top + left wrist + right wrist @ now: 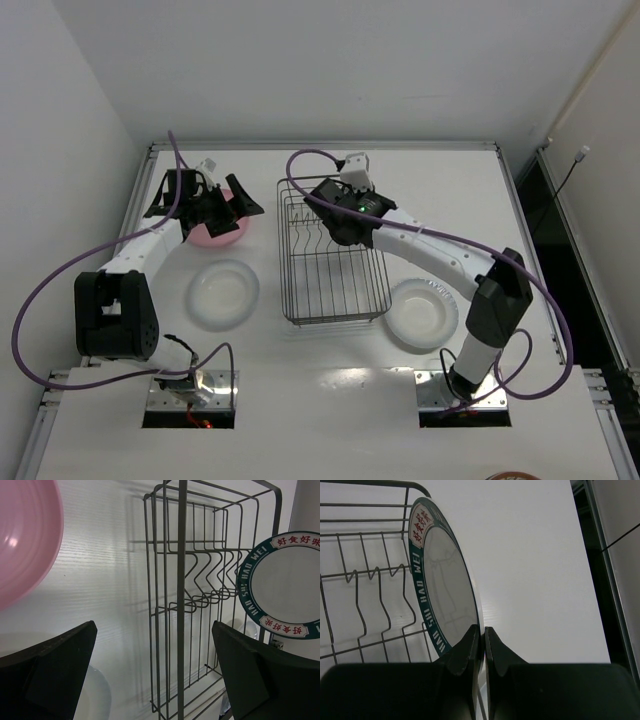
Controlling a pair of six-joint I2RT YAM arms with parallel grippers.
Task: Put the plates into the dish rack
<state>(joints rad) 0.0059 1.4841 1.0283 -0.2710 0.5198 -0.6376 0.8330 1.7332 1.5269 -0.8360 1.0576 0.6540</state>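
Note:
My right gripper will first lower the green-rimmed white plate (pixel 445 585) to get it among the dish rack's wires (pixel 370 590) it lines up with. Then it will let go of the plate's rim.
The dish rack (pixel 332 262) stands in the middle of the table. My right gripper (pixel 338 215) is over its far end, shut on the rim of the green-rimmed white plate (pixel 445 585), which it holds upright on edge (pixel 482 634) above the prongs (pixel 370 590). My left gripper (pixel 245 212) is open and empty, above the pink plate (pixel 216 230), left of the rack. The left wrist view shows the pink plate (pixel 25 540), the rack (pixel 200 595) and the patterned plate (pixel 287 585). One plain white plate (pixel 224 293) lies left of the rack, another (pixel 422 313) lies to its right.
The table's raised edges run along the left (pixel 135 210) and right (pixel 520 230) sides. Purple cables (pixel 60 280) loop from both arms over the table. The arm bases (pixel 190 385) sit at the near edge.

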